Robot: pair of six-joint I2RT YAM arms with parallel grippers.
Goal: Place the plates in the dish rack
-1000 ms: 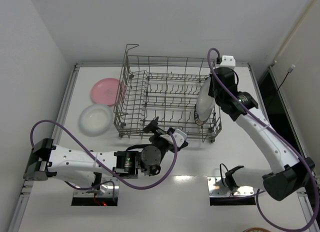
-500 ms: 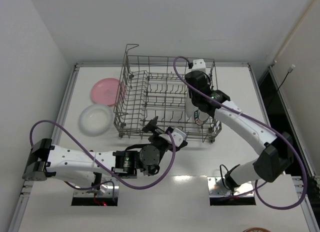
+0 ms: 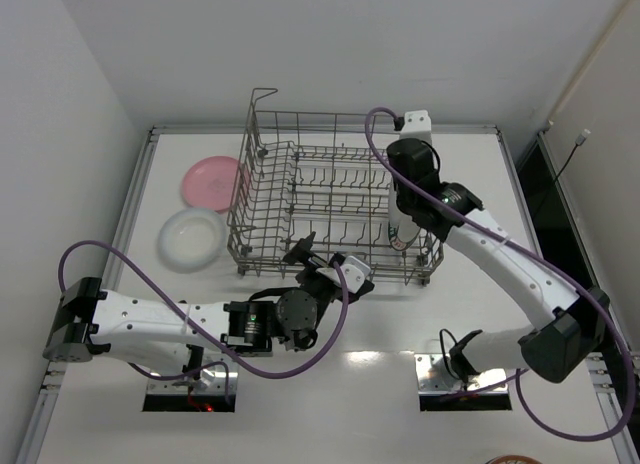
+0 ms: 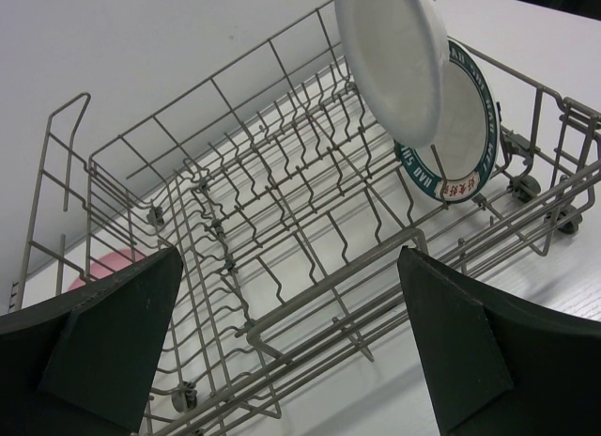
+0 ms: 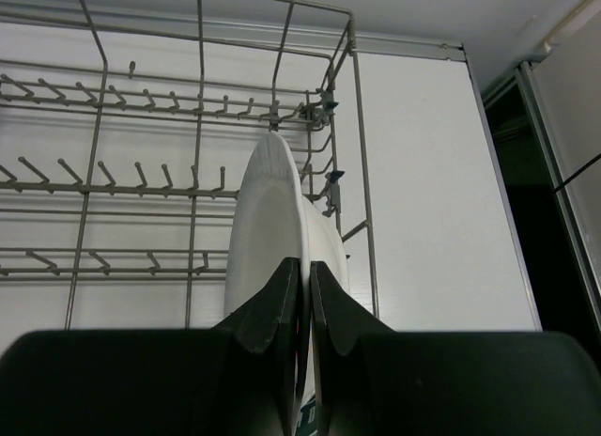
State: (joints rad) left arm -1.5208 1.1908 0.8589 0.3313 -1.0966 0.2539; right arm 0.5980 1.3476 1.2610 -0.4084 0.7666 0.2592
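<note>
The robot's right gripper will next lower the plain white plate (image 5: 272, 206) into the rack's wires beside the teal-rimmed plate and let go of the plain white plate's rim, since the plain white plate is still above the wires.
The grey wire dish rack (image 3: 320, 199) stands mid-table. My right gripper (image 3: 402, 206) hangs over its right end, shut on the rim of a plain white plate (image 5: 272, 206) that it holds on edge. In the left wrist view this white plate (image 4: 394, 65) hovers just in front of a teal-rimmed plate (image 4: 462, 149) that stands upright in the rack (image 4: 282, 201). My left gripper (image 3: 322, 259) sits at the rack's front rail, open, with nothing between its fingers (image 4: 103, 351). A pink plate (image 3: 210, 179) and another white plate (image 3: 192, 237) lie flat on the table left of the rack.
Rows of upright tines (image 5: 141, 182) fill the rack floor left of the held plate. The rack's tall side wires (image 5: 357, 154) rise just right of it. A purple cable (image 3: 120, 259) loops over the left arm. Walls close in the table at the left and back.
The right arm has swung left over the rack's right end, carrying the white plate, which still hangs about as high. The left arm has hardly moved.
</note>
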